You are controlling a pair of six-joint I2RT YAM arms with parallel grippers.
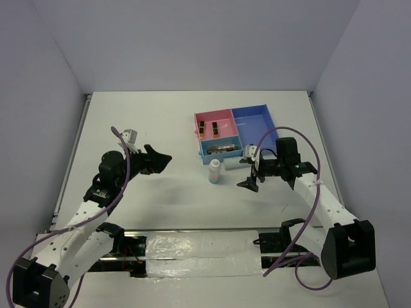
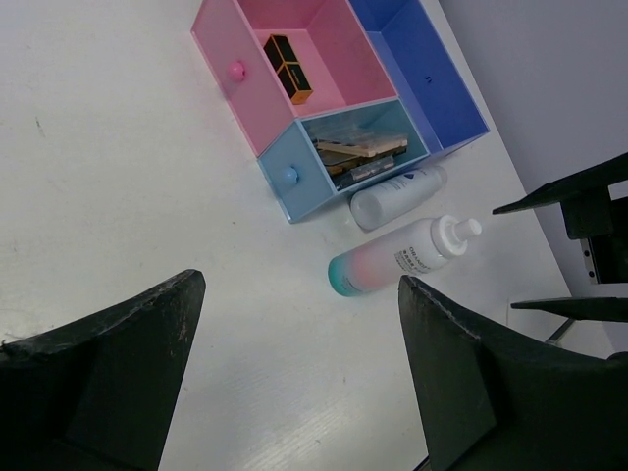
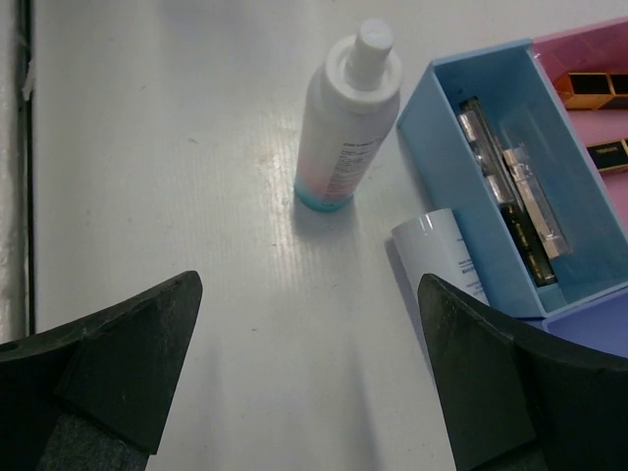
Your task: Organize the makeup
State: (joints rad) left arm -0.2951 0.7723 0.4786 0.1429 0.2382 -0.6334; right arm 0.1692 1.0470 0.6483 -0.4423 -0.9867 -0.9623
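Note:
I will next move my right gripper to the left in the top view to the upright bottle and close my fingers on both sides of its white upper body (image 1: 214, 169) (image 3: 349, 106).
A whitish bottle with a teal base (image 1: 214, 171) stands on the table just in front of the tray; it also shows in the left wrist view (image 2: 407, 257) and the right wrist view (image 3: 348, 123). A second white bottle (image 1: 232, 164) lies against the tray's front wall (image 3: 446, 257). Black-gold pieces (image 1: 209, 128) sit in the pink compartment. Palettes (image 1: 221, 149) fill the light blue compartment (image 3: 515, 196). My left gripper (image 1: 160, 157) is open and empty, left of the bottles. My right gripper (image 1: 249, 172) is open and empty, just right of them.
The pink-and-blue compartment tray (image 1: 260, 110) stands at the centre right of the table, and its dark blue compartment holds nothing. The right gripper's fingers (image 2: 579, 206) show at the right edge of the left wrist view. Grey walls enclose the table.

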